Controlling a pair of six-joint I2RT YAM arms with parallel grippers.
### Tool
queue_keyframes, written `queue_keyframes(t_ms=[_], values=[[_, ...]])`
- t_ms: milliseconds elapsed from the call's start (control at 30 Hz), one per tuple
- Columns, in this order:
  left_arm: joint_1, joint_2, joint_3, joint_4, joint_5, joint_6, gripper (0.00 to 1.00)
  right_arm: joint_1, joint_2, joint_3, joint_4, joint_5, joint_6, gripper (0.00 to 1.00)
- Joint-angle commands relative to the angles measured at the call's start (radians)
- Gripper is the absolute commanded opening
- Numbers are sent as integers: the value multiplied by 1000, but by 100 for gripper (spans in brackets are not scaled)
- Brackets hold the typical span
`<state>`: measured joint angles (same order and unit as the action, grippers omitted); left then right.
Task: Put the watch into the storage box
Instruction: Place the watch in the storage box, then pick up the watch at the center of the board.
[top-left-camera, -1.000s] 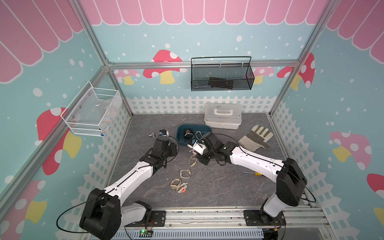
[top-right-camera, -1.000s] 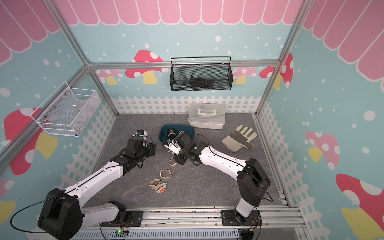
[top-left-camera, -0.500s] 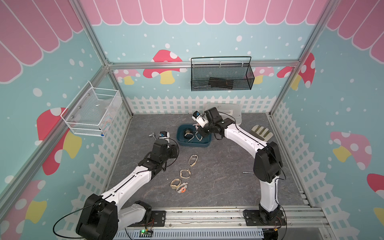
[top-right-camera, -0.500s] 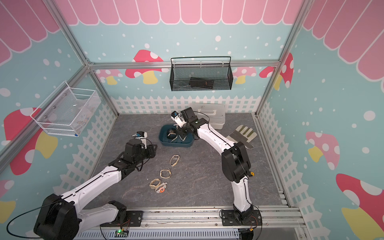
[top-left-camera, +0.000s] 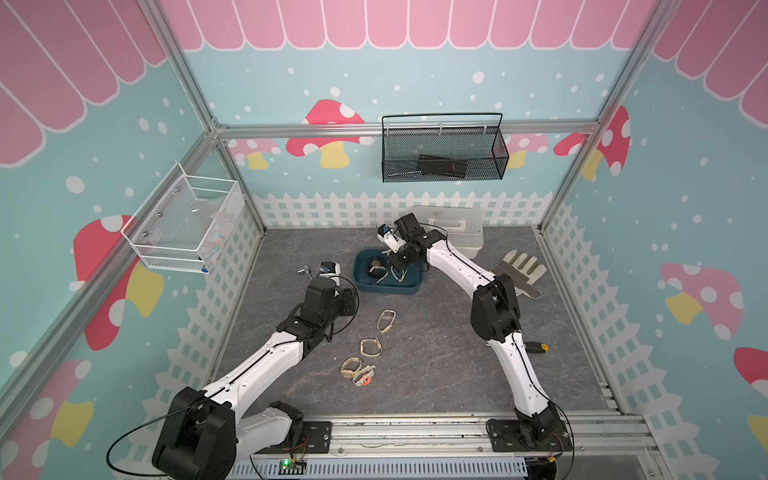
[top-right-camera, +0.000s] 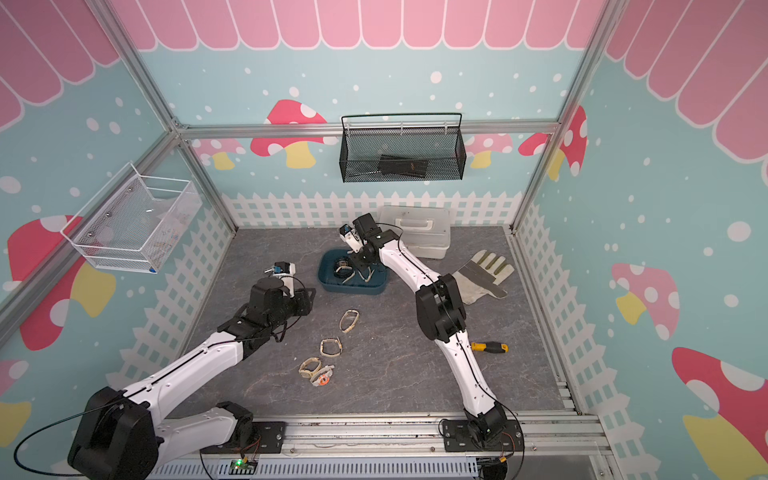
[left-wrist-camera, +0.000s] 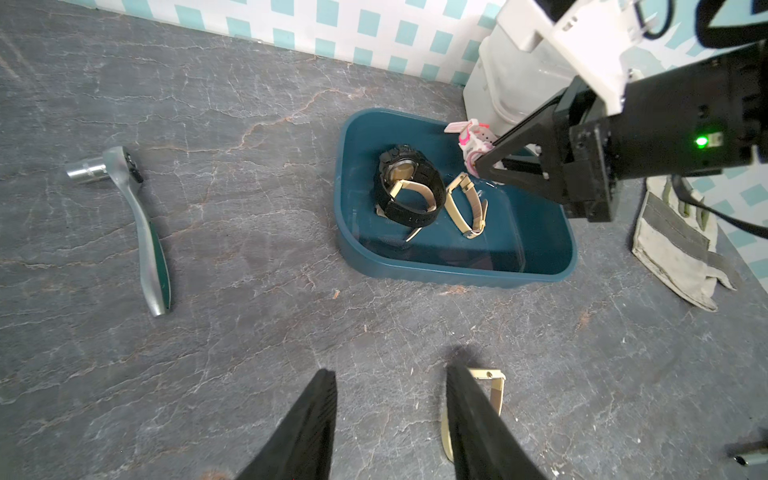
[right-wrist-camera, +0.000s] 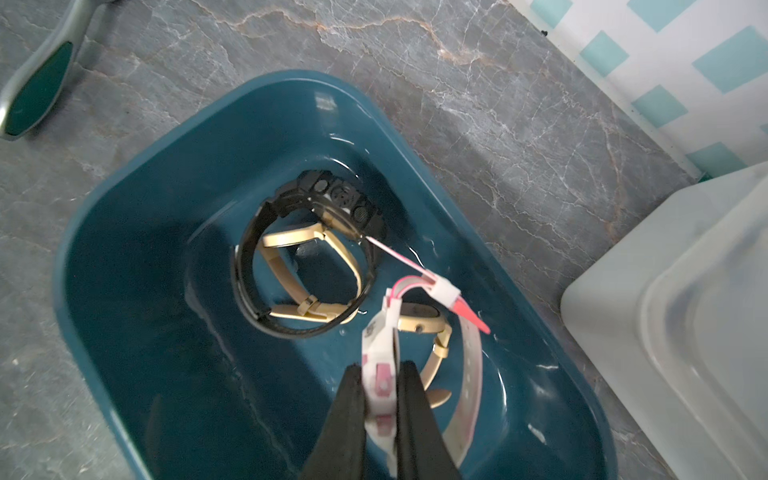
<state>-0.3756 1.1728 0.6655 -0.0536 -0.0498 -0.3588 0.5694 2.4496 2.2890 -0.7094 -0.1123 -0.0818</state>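
Note:
My right gripper should next move down toward the beige watch beside the black one and let go of the pink-and-white watch (right-wrist-camera: 380, 345), because its strap already hangs inside the box.
The storage box (top-left-camera: 361, 282) (top-right-camera: 328, 278) is a shallow teal tub at the back of the floor. A black watch (right-wrist-camera: 249, 270) (left-wrist-camera: 415, 183) and beige watches (right-wrist-camera: 291, 241) lie in it. My right gripper (right-wrist-camera: 380, 368) (top-left-camera: 395, 264) hangs over the box, shut on a pink-and-white watch (right-wrist-camera: 380, 345) (left-wrist-camera: 473, 141) whose strap dangles inside the box (right-wrist-camera: 145, 291). My left gripper (left-wrist-camera: 390, 374) (top-left-camera: 348, 300) hovers open and empty in front of the box (left-wrist-camera: 457, 274), with a beige watch (left-wrist-camera: 496, 390) on the floor beside one finger.
Several more watches (top-left-camera: 385, 321) (top-left-camera: 370, 347) (top-left-camera: 351, 368) lie mid-floor. A ratchet wrench (left-wrist-camera: 145, 232) lies left of the box, a white lidded case (top-left-camera: 457, 232) behind it and a work glove (top-left-camera: 515, 270) to its right. A screwdriver (top-left-camera: 536, 347) lies by the right arm.
My right arm has swung from the floor in front of the box back over it, carrying the pink-and-white watch. The left arm has drawn back a little.

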Motion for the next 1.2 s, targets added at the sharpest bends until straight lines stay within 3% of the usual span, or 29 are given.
queue_keyframes(t_ms=[0,400,733,967,1167], values=[[-2,5,2,18,16,18,47,-4,40,53,-55,-4,1,5],[-2,-2,-3,17,18,19,47,-4,77,64,-77,0,-1,18],[-4,-16,-3,5,11,9,47,-1,9,6,-65,0,-5,29],[-6,-13,0,7,7,9,47,23,-193,-199,16,19,-12,29],[-7,-7,-3,11,4,9,47,69,-477,-570,215,25,33,30]])
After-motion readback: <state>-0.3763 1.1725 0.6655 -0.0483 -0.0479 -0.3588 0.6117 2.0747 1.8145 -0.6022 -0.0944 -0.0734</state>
